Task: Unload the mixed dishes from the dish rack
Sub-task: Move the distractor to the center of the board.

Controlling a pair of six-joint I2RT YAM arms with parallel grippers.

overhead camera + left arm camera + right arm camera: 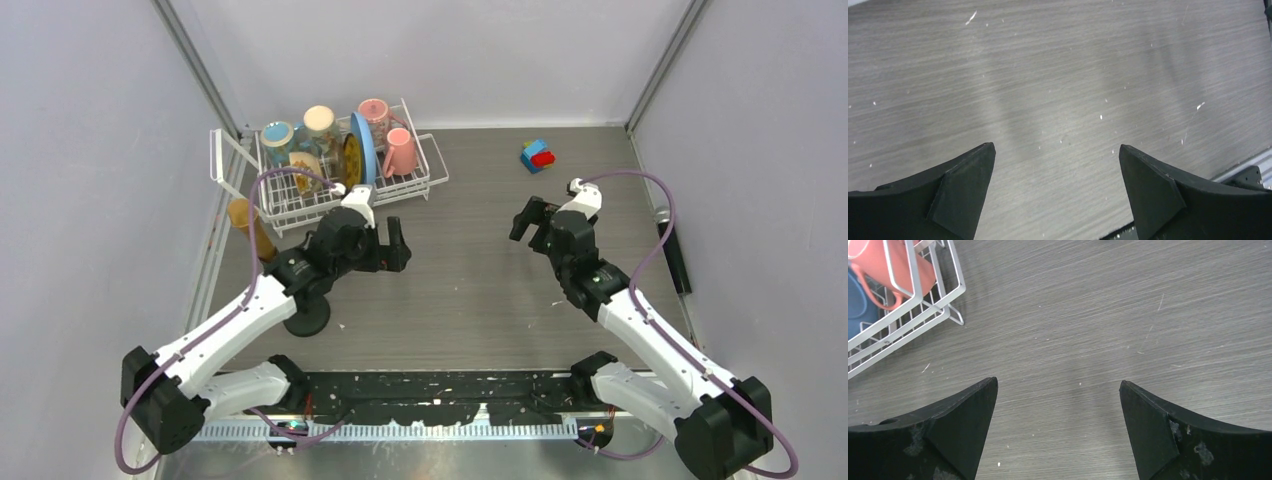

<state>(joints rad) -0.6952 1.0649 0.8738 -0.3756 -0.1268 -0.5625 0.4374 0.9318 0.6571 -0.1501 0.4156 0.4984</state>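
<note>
I will next pull the open fingers of my left gripper back and to the left in the top view, around the middle of the black stand with the orange-brown top, which stands on that side of the gripper.
The white wire dish rack stands at the back left. It holds a teal mug, a cream mug, two pink mugs, an upright light-blue plate, a yellow patterned plate and a small cream bowl. My left gripper is open and empty, in front of the rack; its wrist view shows only bare table. My right gripper is open and empty, right of the rack. Its wrist view shows a pink mug and the blue plate.
Colourful toy blocks lie at the back right. A black microphone lies along the right wall. A black stand with a round base and an orange-brown top stands on the table beside my left arm. Grey walls close in three sides.
</note>
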